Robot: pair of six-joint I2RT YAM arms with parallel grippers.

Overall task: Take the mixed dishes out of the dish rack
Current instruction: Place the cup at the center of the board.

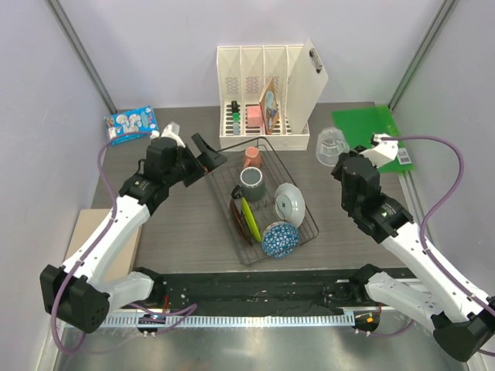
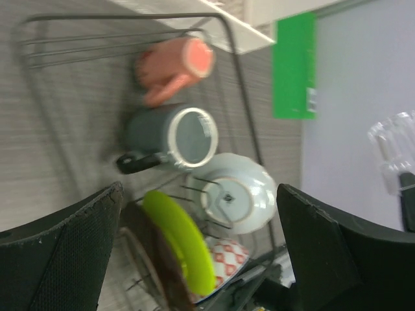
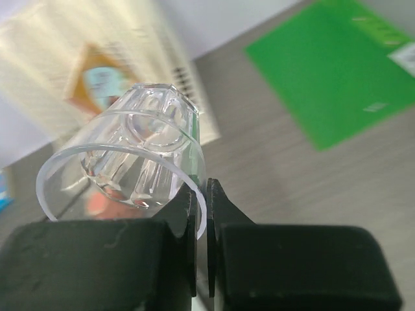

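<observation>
My right gripper swings toward the green sheet next, tilts downward and lowers the glass [image 3: 130,155] onto the sheet.
The dish rack [image 1: 308,212] is a dark wire basket at mid-table. In it are a pink mug [image 1: 252,157], a dark grey mug [image 1: 252,183], a white plate [image 1: 291,201], a lime-green plate [image 1: 246,216] with a dark reddish plate [image 2: 152,259] behind it, and a blue patterned bowl [image 1: 280,239]. My left gripper [image 1: 207,154] is open, hovering at the rack's far left corner with nothing between its fingers. My right gripper [image 3: 201,194] is shut on the rim of the clear glass [image 3: 130,155], held tilted to the right of the rack, off the table.
A cream slotted file holder [image 1: 267,97] with small items stands just behind the rack. A green sheet [image 1: 367,124] lies at the back right and a blue packet [image 1: 131,124] at the back left. A tan board [image 1: 85,232] sits by the left table edge.
</observation>
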